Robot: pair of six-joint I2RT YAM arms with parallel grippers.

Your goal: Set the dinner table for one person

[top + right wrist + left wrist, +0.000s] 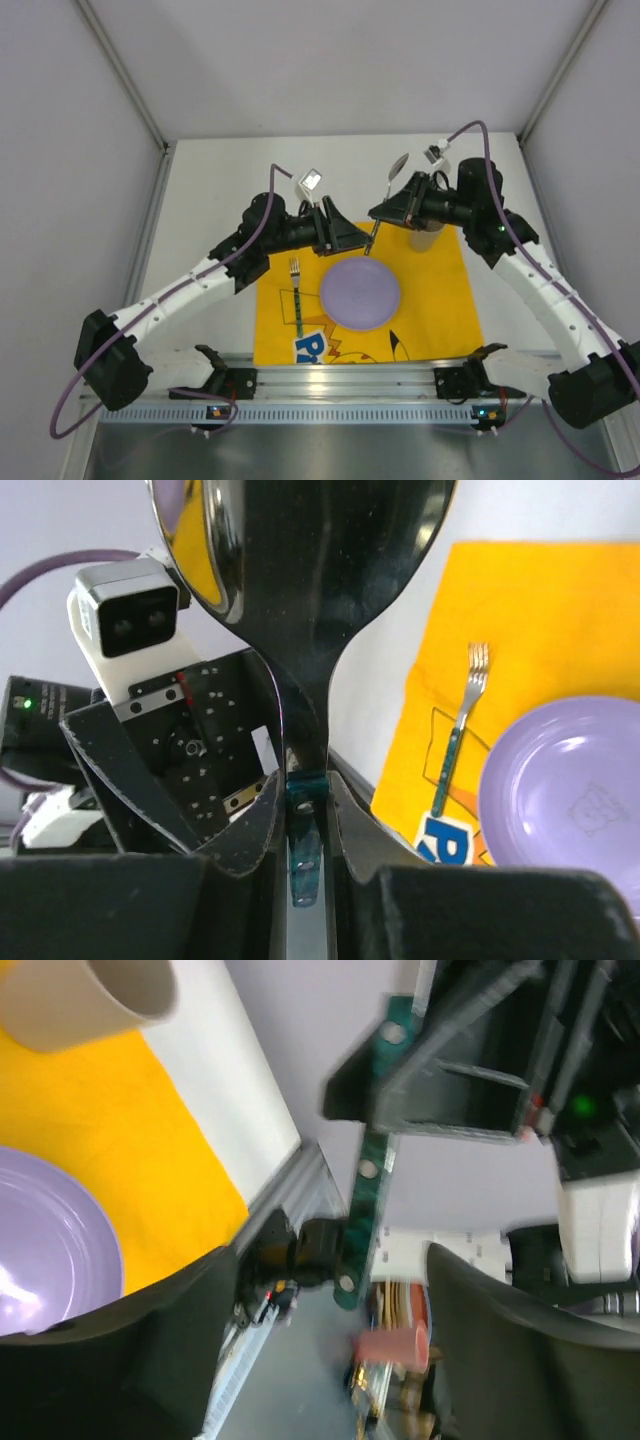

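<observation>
The right gripper goes back down to bare mat across the plate from the fork (pixel 296 290) next, tilting the spoon flat, then releases it.
The white dinner table (pixel 215 185) carries a yellow cartoon-print mat (pixel 440 290). A purple plate (pixel 360 293) lies on the mat, with a green-handled fork (pixel 296 290) to its left. My right gripper (pixel 383 213) is shut on a spoon (pixel 397 166), held upright above the plate's far edge, bowl up. In the right wrist view its teal handle (pixel 305 830) sits between my fingers (pixel 250 820). My left gripper (pixel 345 238) is open, close to the spoon's lower end. In the left wrist view the handle (pixel 365 1170) hangs ahead of the open fingers (pixel 160 1350), untouched.
A beige cup (pixel 425 238) stands on the mat's far right corner, just behind my right gripper; it also shows in the left wrist view (pixel 90 1000). A metal rail (pixel 340 380) runs along the near edge. Grey walls enclose the table.
</observation>
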